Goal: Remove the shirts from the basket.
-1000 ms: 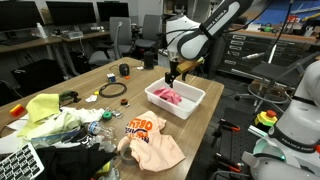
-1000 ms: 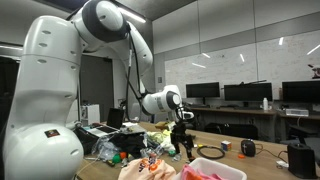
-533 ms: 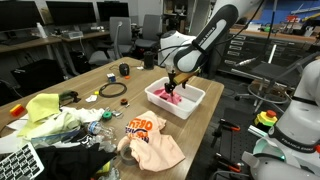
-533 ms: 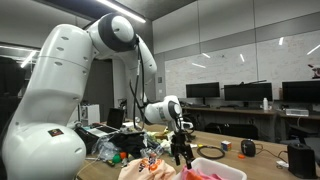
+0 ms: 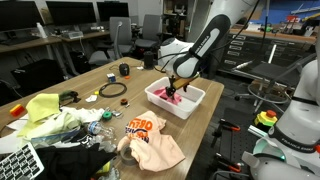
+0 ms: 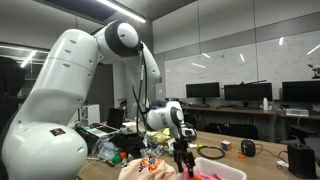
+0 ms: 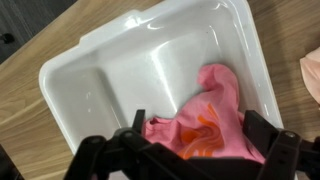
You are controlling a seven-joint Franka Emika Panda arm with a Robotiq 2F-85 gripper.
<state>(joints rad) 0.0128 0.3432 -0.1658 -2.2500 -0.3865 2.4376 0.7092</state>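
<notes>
I will lower my gripper into the basket next and shift toward the basket's side by the peach shirt, because the pink shirt (image 5: 173,95) (image 7: 216,118) lies bunched below my open fingers.
A bright pink shirt (image 7: 205,115) with an orange print lies crumpled in the white basket (image 7: 110,85). In the wrist view my gripper (image 7: 200,135) hangs open just above it, one dark finger on each side of the cloth, nothing clamped. In both exterior views the gripper (image 5: 172,88) (image 6: 182,158) points down into the basket (image 5: 182,109) (image 6: 228,167), over the pink shirt (image 5: 164,97). The pale peach shirt (image 5: 150,140) with its orange and dark print lies spread on the table in front of the basket; a corner of it (image 7: 312,70) shows in the wrist view.
A yellow-green cloth (image 5: 50,113) and a heap of clutter sit at one end of the wooden table. A black coil of cable (image 5: 112,90) and a small dark object (image 5: 124,69) lie beyond the basket. Office chairs and monitors stand behind.
The arm has lowered, bringing the open gripper from above the basket's rim down to the pink shirt. The shirts and basket have not moved.
</notes>
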